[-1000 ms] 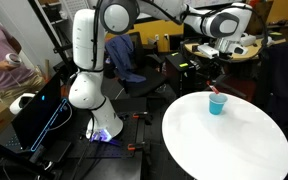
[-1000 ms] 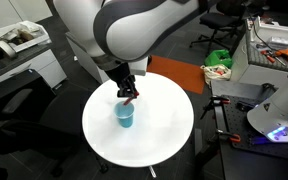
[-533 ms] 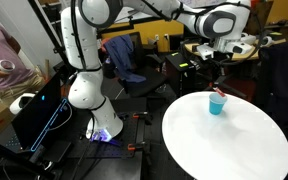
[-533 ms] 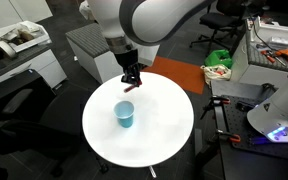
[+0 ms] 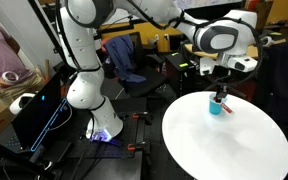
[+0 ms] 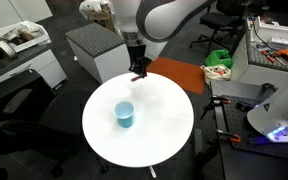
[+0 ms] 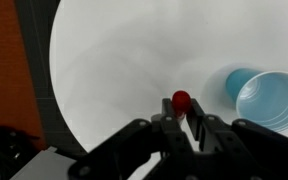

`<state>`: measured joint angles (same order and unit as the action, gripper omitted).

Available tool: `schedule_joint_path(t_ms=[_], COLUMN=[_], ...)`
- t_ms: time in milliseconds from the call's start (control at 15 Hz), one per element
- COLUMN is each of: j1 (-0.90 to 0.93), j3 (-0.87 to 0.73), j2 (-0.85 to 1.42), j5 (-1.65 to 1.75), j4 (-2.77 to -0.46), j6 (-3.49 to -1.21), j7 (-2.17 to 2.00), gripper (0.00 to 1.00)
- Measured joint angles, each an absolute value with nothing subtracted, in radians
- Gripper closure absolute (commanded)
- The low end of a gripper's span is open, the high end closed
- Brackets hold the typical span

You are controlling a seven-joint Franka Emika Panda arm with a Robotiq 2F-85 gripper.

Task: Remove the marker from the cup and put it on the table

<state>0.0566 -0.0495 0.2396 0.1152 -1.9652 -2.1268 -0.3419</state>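
The open spot beside the light-blue cup is below my gripper, so I will lower the red marker (image 6: 137,76) onto the bare tabletop there and let go of it.
The light-blue cup (image 6: 125,114) stands upright near the middle of the round white table (image 6: 164,135); it also shows in the wrist view (image 7: 267,96) and partly behind the gripper in an exterior view (image 5: 215,108). My gripper (image 6: 138,72) is shut on the red marker (image 7: 182,101) and holds it above the open tabletop beside the cup. The marker (image 6: 137,76) shows as a small red tip below the fingers. The cup looks empty.
A dark office chair (image 5: 134,62) and a cluttered desk (image 5: 209,48) stand behind the table. An orange floor mat (image 6: 179,75) and a white cabinet (image 6: 92,48) lie beyond the table. A person (image 5: 4,55) stands at the side.
The gripper has carried the marker away from the cup to above the open tabletop beside it. The cup has stayed in place.
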Motion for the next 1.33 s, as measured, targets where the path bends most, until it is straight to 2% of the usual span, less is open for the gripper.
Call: schedule_joint_path(t_ms=[800,1333], j1=[0.062,0.092], j3=[-0.113,-0.149], j2=[0.449,0.576], j5=[0.251,0.251], j4=[-1.969,-1.890], j6=[-2.335,-2.353], j7=[-0.517,-0.517], gripper=[0.95,0.95])
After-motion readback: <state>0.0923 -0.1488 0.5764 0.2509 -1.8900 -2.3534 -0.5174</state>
